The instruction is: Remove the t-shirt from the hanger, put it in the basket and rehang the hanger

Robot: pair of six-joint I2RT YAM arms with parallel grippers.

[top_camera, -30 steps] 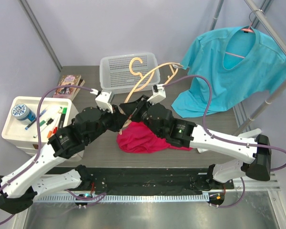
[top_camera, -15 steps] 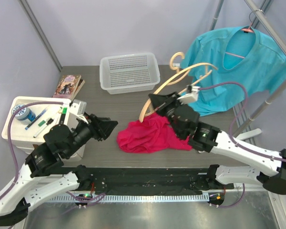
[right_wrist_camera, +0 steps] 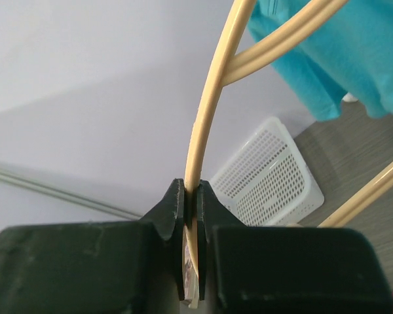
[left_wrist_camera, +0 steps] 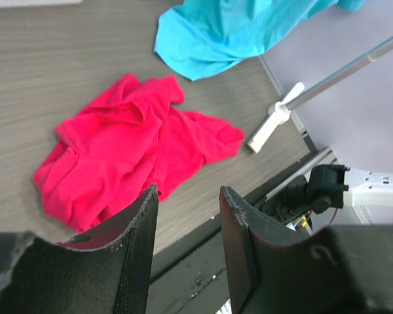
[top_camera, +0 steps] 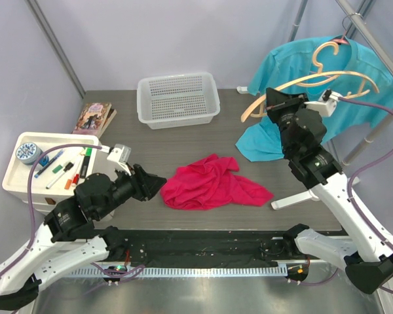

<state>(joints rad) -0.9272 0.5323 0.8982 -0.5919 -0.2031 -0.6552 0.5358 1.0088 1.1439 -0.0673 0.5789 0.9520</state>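
My right gripper will raise the wooden hanger (top_camera: 314, 78) toward the rack's bar next, then move it back along the bar.
The red t-shirt (top_camera: 213, 183) lies crumpled on the table, off the hanger; it also shows in the left wrist view (left_wrist_camera: 131, 150). My right gripper (top_camera: 270, 104) is shut on the bare wooden hanger (top_camera: 314, 78) and holds it high at the right, in front of the teal shirt. In the right wrist view the fingers (right_wrist_camera: 192, 190) pinch the hanger's pale arm (right_wrist_camera: 213, 98). My left gripper (top_camera: 158, 183) is open and empty, just left of the red t-shirt; its jaws (left_wrist_camera: 187, 193) stand apart above the table's near edge.
A teal t-shirt (top_camera: 327, 98) hangs on a pink hanger (top_camera: 340, 40) from the rack at the right, whose foot (top_camera: 301, 195) rests on the table. A white basket (top_camera: 178, 98) stands at the back, a book (top_camera: 93, 118) and a tray of pens (top_camera: 49, 167) at the left.
My right gripper has carried the hanger up and right, clear of the red t-shirt, which stays on the table. My left arm has drawn back towards the near left, gripper open.
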